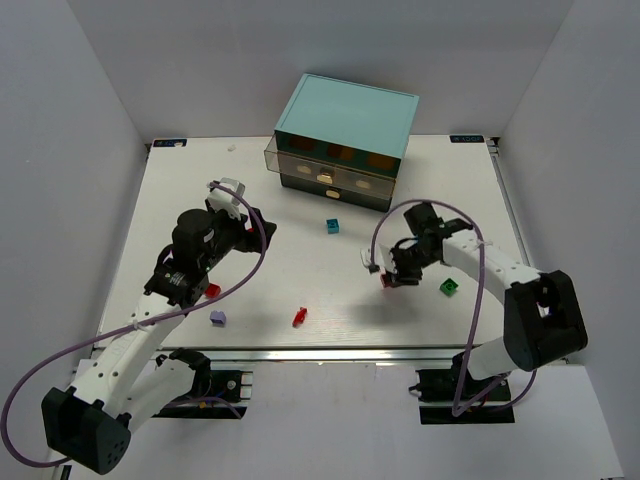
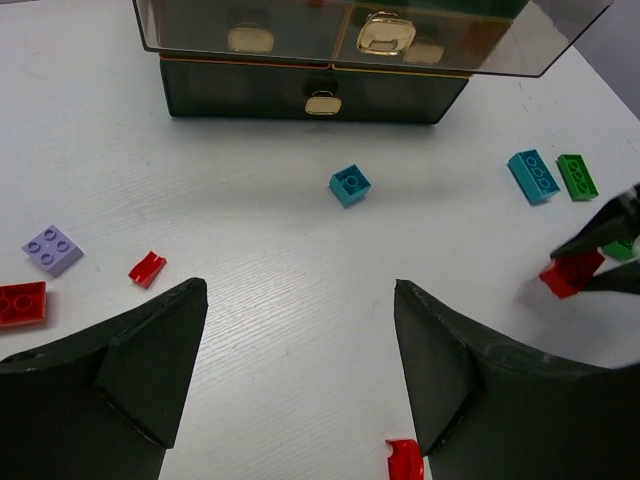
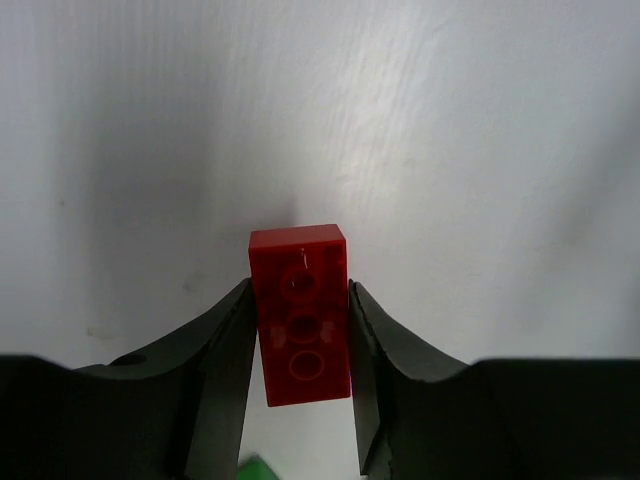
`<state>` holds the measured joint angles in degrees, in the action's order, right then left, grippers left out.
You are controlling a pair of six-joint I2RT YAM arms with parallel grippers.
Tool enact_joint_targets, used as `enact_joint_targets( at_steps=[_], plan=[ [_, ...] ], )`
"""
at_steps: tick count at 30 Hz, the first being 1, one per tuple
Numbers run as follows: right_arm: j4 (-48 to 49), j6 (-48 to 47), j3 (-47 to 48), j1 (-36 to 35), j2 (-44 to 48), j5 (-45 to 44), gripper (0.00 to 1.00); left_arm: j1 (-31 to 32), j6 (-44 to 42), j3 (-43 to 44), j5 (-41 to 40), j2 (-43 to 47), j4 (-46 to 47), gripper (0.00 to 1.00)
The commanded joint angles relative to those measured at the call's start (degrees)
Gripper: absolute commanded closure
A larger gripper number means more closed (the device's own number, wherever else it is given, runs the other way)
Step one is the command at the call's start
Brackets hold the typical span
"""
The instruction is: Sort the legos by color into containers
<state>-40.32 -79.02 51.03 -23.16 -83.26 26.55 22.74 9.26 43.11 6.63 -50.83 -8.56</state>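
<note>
The clear drawer is pulled open, so I will lift my right gripper and move it outward over the drawer's end nearest it to let go of the red brick.
My right gripper (image 3: pixel 300 322) is shut on a red brick (image 3: pixel 300 312), hollow underside facing the camera; in the top view it (image 1: pixel 386 281) hangs at the table's right middle. My left gripper (image 2: pixel 300 300) is open and empty over bare table. The left wrist view shows a teal brick (image 2: pixel 349 184), a lavender brick (image 2: pixel 52 249), red bricks (image 2: pixel 20 303) (image 2: pixel 147 268) (image 2: pixel 404 460), a long teal brick (image 2: pixel 533 176) and a green brick (image 2: pixel 577 176). The light-teal cabinet (image 1: pixel 345 115) stands at the back, with a clear drawer (image 2: pixel 340 40) pulled out.
A green brick (image 1: pixel 449 288) lies right of my right gripper. A red piece (image 1: pixel 299 317) and a lavender brick (image 1: pixel 218 319) lie near the front edge. Purple cables loop off both arms. White walls enclose the table on three sides.
</note>
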Motion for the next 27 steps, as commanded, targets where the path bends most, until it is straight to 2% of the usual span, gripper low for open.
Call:
enact_joint_targets(
  at_steps=[1,3,4,7,8,11,14,18,19,22,27],
  plan=[
    [-4.6,10.6,12.1,-2.2,5.5,8.2,1.00,0.3,0.0,1.1,3.1,1.3,1.1,0.15],
    [-3.9,17.3,21.5,-3.1,5.7,10.0,1.00,0.3,0.1,0.1,6.6,1.9,3.5,0.14],
    [-3.5,23.3,24.4,-3.3,5.6,9.9,1.00,0.3,0.1,-0.3,8.7,2.1,4.4,0.14],
    [0.9,32.7,33.2,-3.8,5.0,8.8,1.00,0.3,0.0,-0.8,13.0,1.8,5.8,0.14],
    [5.6,36.0,34.6,-3.9,4.9,7.4,1.00,0.3,-0.3,-0.8,13.6,1.6,5.8,0.14],
    [10.9,45.1,40.4,-3.8,3.1,2.5,1.00,0.3,-0.7,-0.8,14.4,0.9,5.8,0.14],
    [16.8,50.0,45.0,-3.5,0.3,-5.8,1.00,0.3,-1.3,-0.9,14.5,0.8,5.8,0.14],
    [19.0,49.8,50.7,-3.4,-6.6,-11.4,0.99,0.3,-1.8,-1.2,14.5,0.5,5.9,0.14],
    [19.2,49.3,52.0,-3.3,-7.6,-12.7,0.93,0.3,-2.0,-1.1,14.7,0.2,5.8,0.14],
    [19.3,47.9,53.0,-2.9,-11.1,-13.3,0.87,0.3,-2.6,-1.0,15.6,-0.3,5.7,0.14],
    [22.7,46.1,49.3,-2.1,-12.2,-11.3,0.84,0.3,-2.9,-1.0,17.2,-0.7,5.8,0.14]
  ],
)
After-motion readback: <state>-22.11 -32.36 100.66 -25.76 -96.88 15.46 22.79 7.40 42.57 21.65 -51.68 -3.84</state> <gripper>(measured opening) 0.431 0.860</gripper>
